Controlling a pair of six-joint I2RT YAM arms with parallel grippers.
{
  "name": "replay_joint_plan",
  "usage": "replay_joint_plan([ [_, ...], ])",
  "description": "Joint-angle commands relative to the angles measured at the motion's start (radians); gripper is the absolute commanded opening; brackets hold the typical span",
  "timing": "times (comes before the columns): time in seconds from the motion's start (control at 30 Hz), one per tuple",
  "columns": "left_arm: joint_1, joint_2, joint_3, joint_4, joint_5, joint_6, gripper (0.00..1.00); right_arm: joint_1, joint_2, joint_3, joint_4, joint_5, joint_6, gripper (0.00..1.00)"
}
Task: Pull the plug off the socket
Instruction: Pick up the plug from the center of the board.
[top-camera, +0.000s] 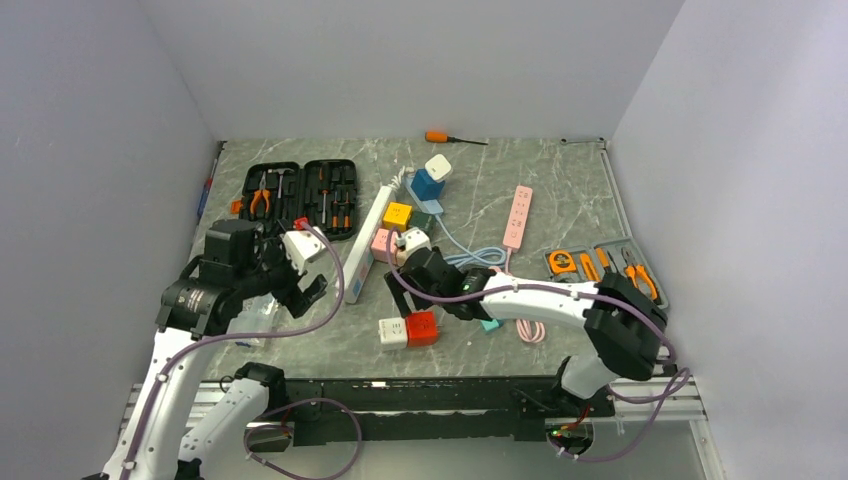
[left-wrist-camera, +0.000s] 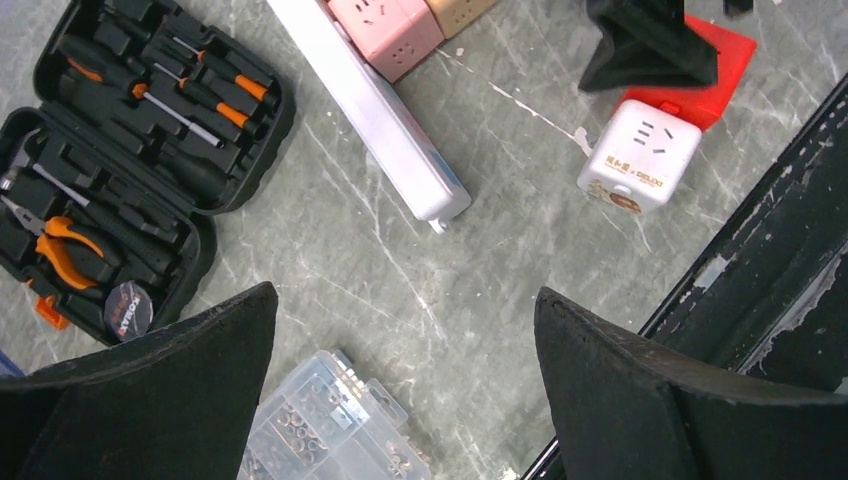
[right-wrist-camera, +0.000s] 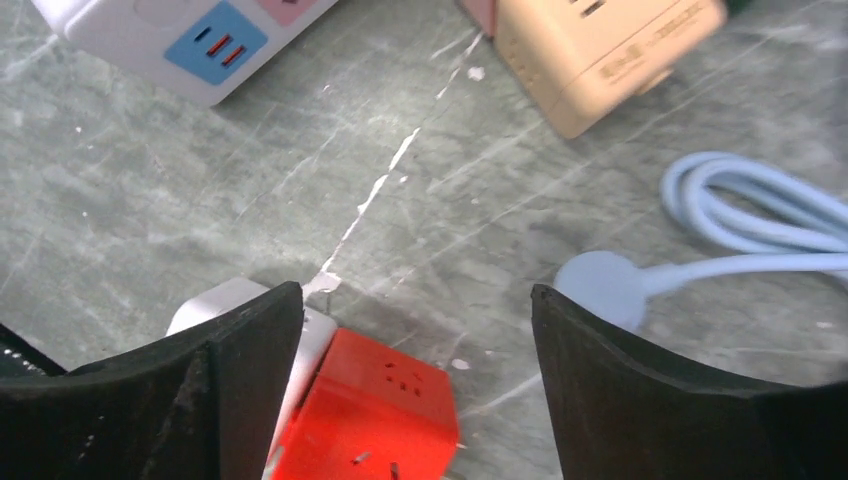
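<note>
My right gripper should next move back, turn and lower its fingers around the sides of the red cube, below and back from it. It should stay clear of the white cube.
A red cube socket and a white cube socket lie pressed side by side near the front middle of the table. In the right wrist view the red cube sits low between the fingers, with the white cube behind the left finger. My right gripper is open, hovering just above and behind the pair, touching nothing. My left gripper is open and empty over bare table to their left. The left wrist view shows the white cube and part of the red cube.
An open black tool case is at the back left, with a long white power strip beside it. Pink, yellow and blue cubes, a pink strip, a blue cable, a clear parts box and a grey tool tray surround them.
</note>
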Motion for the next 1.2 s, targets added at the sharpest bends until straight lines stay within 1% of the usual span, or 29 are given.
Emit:
replay_joint_plan([
  [0.0,0.005,-0.019,-0.016,0.008,0.07,0.051,0.99,-0.05,-0.115,0.025,-0.029,0.058,-0.046,0.97],
  [0.03,0.005,-0.013,-0.006,-0.01,0.077,0.051,0.99,-0.07,-0.138,0.025,-0.026,0.037,-0.064,0.99],
  [0.07,0.005,-0.001,0.004,-0.024,0.08,0.045,0.99,-0.088,-0.166,0.023,-0.016,-0.002,-0.083,1.0],
  [0.17,0.005,0.029,0.044,-0.072,0.092,0.044,0.99,-0.173,-0.243,-0.022,0.06,-0.219,-0.138,1.0],
  [0.23,0.005,0.034,0.057,-0.077,0.082,0.038,0.99,-0.178,-0.288,-0.09,0.123,-0.329,-0.191,1.0],
  [0.33,0.005,0.026,0.061,-0.072,0.085,0.034,0.99,-0.178,-0.341,-0.168,0.186,-0.43,-0.247,1.0],
  [0.47,0.006,0.021,0.065,-0.07,0.082,0.04,0.99,-0.175,-0.36,-0.234,0.24,-0.582,-0.276,1.0],
  [0.57,0.005,0.033,0.074,-0.081,0.074,0.046,0.99,-0.161,-0.343,-0.251,0.278,-0.682,-0.303,1.0],
  [0.73,0.005,0.033,0.098,-0.099,0.084,0.054,0.99,-0.133,-0.263,-0.229,0.254,-0.714,-0.413,1.0],
  [0.87,0.005,0.024,0.102,-0.095,0.063,0.07,0.99,-0.115,-0.225,-0.22,0.221,-0.741,-0.492,1.0],
  [1.03,0.005,0.051,0.125,-0.119,0.044,0.084,0.99,-0.109,-0.214,-0.239,0.191,-0.711,-0.546,1.0],
  [1.17,0.005,0.054,0.132,-0.107,0.047,0.081,0.99,-0.098,-0.21,-0.259,0.19,-0.679,-0.563,1.0],
])
